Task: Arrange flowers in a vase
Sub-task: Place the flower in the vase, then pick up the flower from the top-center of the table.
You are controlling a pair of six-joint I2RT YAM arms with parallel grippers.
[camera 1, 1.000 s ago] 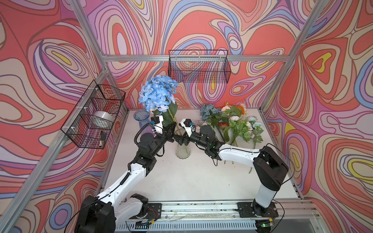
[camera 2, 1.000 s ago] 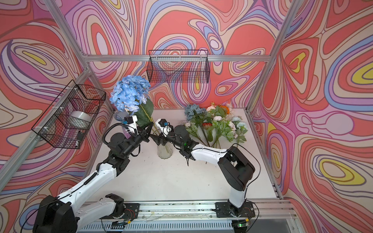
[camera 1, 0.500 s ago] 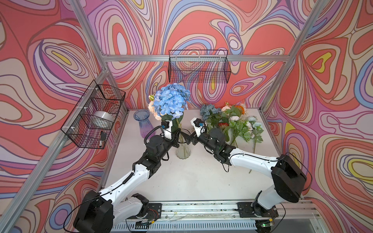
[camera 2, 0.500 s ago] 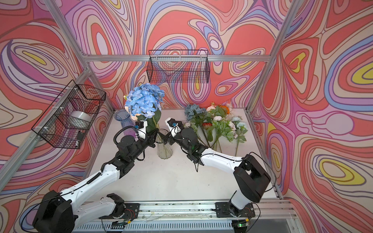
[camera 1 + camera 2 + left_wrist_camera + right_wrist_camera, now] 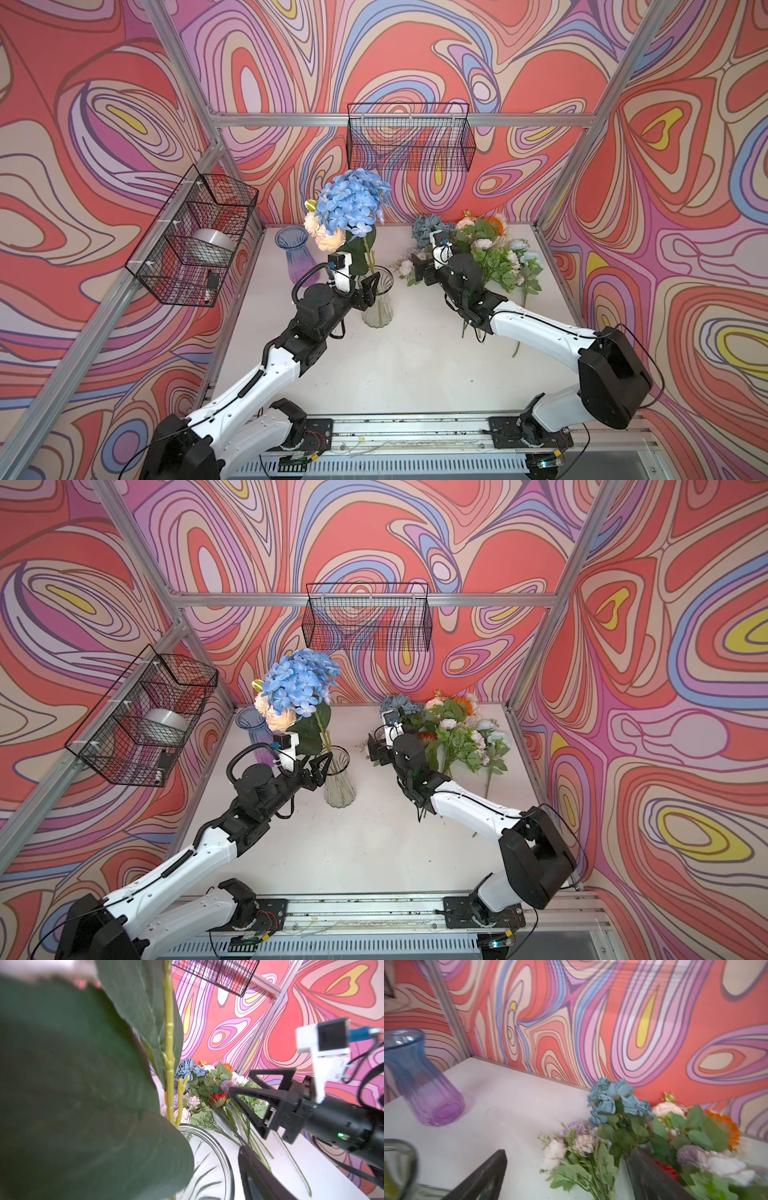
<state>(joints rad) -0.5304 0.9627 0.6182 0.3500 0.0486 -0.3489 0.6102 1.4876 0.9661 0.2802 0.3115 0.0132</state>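
Note:
The green stems of the white and lilac sprig are below my right gripper, so it needs to tilt its open fingers down and lower them on both sides of the stems to close.
A clear glass vase [image 5: 378,307] [image 5: 340,781] stands mid-table and holds a blue hydrangea [image 5: 354,203] [image 5: 300,680] with peach roses [image 5: 328,237] beside it. My left gripper [image 5: 367,287] [image 5: 318,767] is at the vase rim [image 5: 218,1155], open. Its one visible finger [image 5: 255,1174] stands clear of the hydrangea stem [image 5: 169,1043]; a big leaf hides the other. The remaining flowers [image 5: 486,253] [image 5: 455,729] lie in a pile at the back right. My right gripper [image 5: 424,270] [image 5: 566,1176] hovers open at the pile's left edge, a white and lilac sprig [image 5: 571,1147] between its fingers.
A blue-to-purple glass vase [image 5: 297,259] [image 5: 421,1084] stands at the back left. A wire basket [image 5: 409,137] hangs on the back wall. Another wire basket [image 5: 195,245] on the left wall holds a silver roll. Loose stems [image 5: 519,316] trail under the right arm.
The left arm swung the hydrangea right and upright into the clear vase, and its jaws opened. The right gripper drew back from the vase to the flower pile.

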